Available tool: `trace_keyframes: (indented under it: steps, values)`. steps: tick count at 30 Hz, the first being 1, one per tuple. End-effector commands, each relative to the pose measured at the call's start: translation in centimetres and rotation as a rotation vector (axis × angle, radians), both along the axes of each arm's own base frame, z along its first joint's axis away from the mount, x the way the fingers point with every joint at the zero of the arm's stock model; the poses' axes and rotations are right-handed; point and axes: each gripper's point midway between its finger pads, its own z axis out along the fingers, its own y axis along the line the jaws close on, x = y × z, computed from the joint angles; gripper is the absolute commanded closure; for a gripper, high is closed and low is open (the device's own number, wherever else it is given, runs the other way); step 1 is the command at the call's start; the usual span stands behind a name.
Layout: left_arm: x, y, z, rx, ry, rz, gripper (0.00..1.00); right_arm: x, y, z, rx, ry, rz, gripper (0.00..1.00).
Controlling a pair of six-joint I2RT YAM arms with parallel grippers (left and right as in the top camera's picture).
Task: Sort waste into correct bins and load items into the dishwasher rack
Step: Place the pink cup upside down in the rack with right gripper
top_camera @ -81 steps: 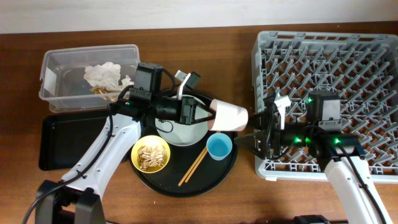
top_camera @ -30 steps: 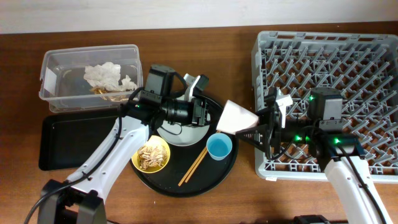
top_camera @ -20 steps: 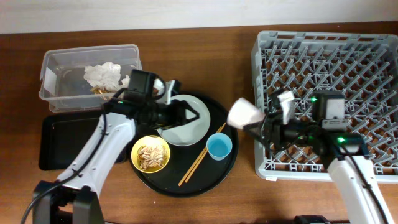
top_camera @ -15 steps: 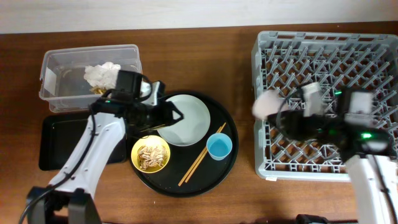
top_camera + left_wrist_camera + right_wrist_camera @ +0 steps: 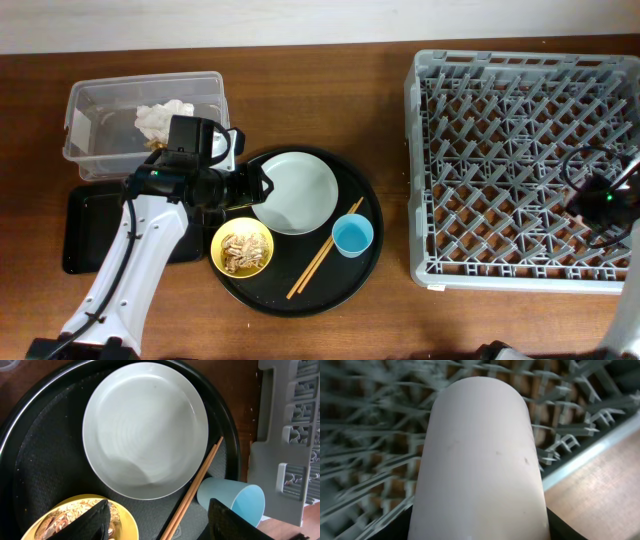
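Observation:
The left gripper moves down across the plate [image 5: 145, 430] onto the light-blue cup's rim [image 5: 233, 501] next, since the cup sits below it and to its right in the overhead view.
My left gripper [image 5: 165, 522] stands open and empty above the round black tray's left side, just behind the yellow bowl [image 5: 75, 520] of food scraps [image 5: 240, 250]. The grey-green plate [image 5: 145, 430] lies just beyond the fingers, and the chopsticks [image 5: 195, 485] rest beside it. In the overhead view the left gripper [image 5: 258, 186] sits at the plate's left rim. My right gripper [image 5: 480, 527] is shut on the pink cup [image 5: 480, 455], held over the dishwasher rack [image 5: 365, 435] near its edge. The right arm [image 5: 608, 200] shows overhead, at the rack's right side.
The clear box [image 5: 100, 105] at the back left holds crumpled white tissue [image 5: 165, 120]. The shallow black tray [image 5: 90, 230] lies in front of it. The round black tray [image 5: 365, 270] carries the dishes. The rack [image 5: 525, 170] fills the right half of the table.
The right gripper has carried the pink cup away from the round tray, rightward across the rack. The left gripper has let go of the cup, opened, and drawn back left over the plate.

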Motion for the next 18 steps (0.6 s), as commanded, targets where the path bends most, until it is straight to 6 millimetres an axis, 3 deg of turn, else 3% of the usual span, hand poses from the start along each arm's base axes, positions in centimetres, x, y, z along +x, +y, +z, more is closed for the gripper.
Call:
trace_keyframes:
  steps: [1, 4, 6, 8, 10, 14, 18]
  values:
    - [0.1, 0.2, 0.6, 0.014, -0.03, -0.01, 0.38, -1.2, -2.8, -1.4, 0.0, 0.063, -0.138, 0.52]
    - [0.1, 0.2, 0.6, 0.014, -0.03, -0.01, 0.38, -1.5, -3.9, -2.9, 0.034, 0.09, -0.184, 0.52]
    - [0.1, 0.2, 0.6, 0.014, -0.03, -0.01, 0.38, -1.4, -4.0, -3.6, 0.049, 0.106, -0.188, 0.42]
    - [0.1, 0.2, 0.6, 0.014, -0.03, -0.011, 0.37, -0.5, -4.3, -4.2, 0.063, 0.088, -0.181, 0.23]
    - [0.1, 0.2, 0.6, 0.014, -0.029, -0.011, 0.35, 0.6, -3.9, -4.3, 0.098, 0.04, -0.165, 0.14]
    - [0.0, 0.1, 0.6, 0.014, -0.03, -0.015, 0.34, 2.2, -2.8, -4.0, 0.168, -0.039, -0.132, 0.12]
    - [0.0, 0.0, 0.6, 0.013, -0.03, -0.018, 0.35, 2.9, -0.6, -2.4, 0.256, -0.124, -0.089, 0.17]
